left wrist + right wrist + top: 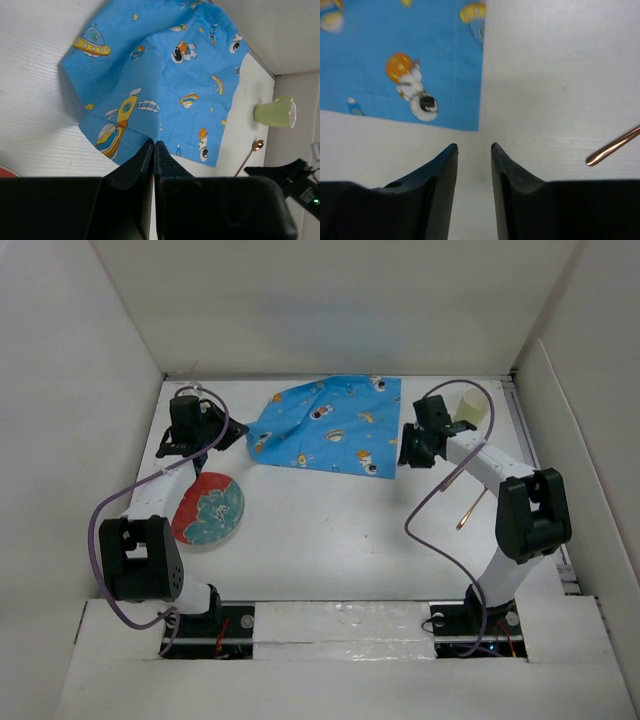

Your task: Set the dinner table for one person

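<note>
The robot's right gripper will next lower its open fingers around the placemat's loose front corner [392, 476] [474, 126], since that corner is below the gripper and to its left in the top view.
The blue cartoon-printed placemat [325, 425] lies rumpled at the back of the white dinner table [330, 540]. My left gripper [240, 431] is at its left corner. In the left wrist view the jaws are closed together [153, 143] on the placemat's near edge [160, 75]. My right gripper [405, 456] is open and empty, just short of the placemat's right front corner [470, 120], with bare table between the fingertips [473, 146]. A red and teal plate [208, 508] lies at the left.
A pale green cup [472, 405] lies at the back right, behind the right arm; it also shows in the left wrist view [274, 113]. A copper spoon [470, 510] lies right of the right gripper; its handle [615, 146] shows. White walls enclose the table.
</note>
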### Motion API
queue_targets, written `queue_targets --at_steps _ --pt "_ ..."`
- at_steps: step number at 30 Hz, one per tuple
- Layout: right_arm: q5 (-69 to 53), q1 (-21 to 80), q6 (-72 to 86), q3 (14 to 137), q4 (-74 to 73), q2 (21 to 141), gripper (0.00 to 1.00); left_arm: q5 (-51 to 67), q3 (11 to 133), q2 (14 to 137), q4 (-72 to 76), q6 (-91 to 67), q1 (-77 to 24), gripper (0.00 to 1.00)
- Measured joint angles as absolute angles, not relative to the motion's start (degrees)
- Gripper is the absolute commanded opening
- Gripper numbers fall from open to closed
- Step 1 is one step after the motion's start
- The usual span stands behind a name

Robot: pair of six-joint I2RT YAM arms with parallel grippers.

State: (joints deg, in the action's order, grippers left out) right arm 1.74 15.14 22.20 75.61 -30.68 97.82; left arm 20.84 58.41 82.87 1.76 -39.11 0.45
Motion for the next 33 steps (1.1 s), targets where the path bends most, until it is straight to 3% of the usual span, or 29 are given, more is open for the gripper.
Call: queue_targets --at_steps 1,3,18,21,23,24,33 --pt "1.7 15.6 22.3 73.5 -30.5 98.2 0.5 20.8 58.6 82.9 1.8 -38.9 0.5 0.0" --pt "1.5 16.4 22.6 71.0 -31.2 99.7 0.51 20.8 58.9 82.8 1.8 -38.2 0.5 0.0" --pt "2.4 19.9 23.8 76.4 -30.7 110.9 0.51 19.0 59.1 81.3 1.0 -34.3 0.5 0.0" --pt "3.0 20.4 23.9 77.8 -30.8 111.9 0.39 18.9 59.1 81.1 1.0 -34.0 0.5 0.0" --pt "3.2 20.4 24.0 78.4 -30.8 112.6 0.18 18.9 59.1 81.1 1.0 -33.9 0.5 0.0" --pt "3.3 20.4 24.3 78.5 -30.6 112.7 0.0 18.9 59.1 81.1 1.0 -33.9 0.5 0.0" --pt "6.3 18.9 25.6 77.8 -30.9 111.0 0.0 19.2 58.9 81.2 1.0 -33.8 0.5 0.0"
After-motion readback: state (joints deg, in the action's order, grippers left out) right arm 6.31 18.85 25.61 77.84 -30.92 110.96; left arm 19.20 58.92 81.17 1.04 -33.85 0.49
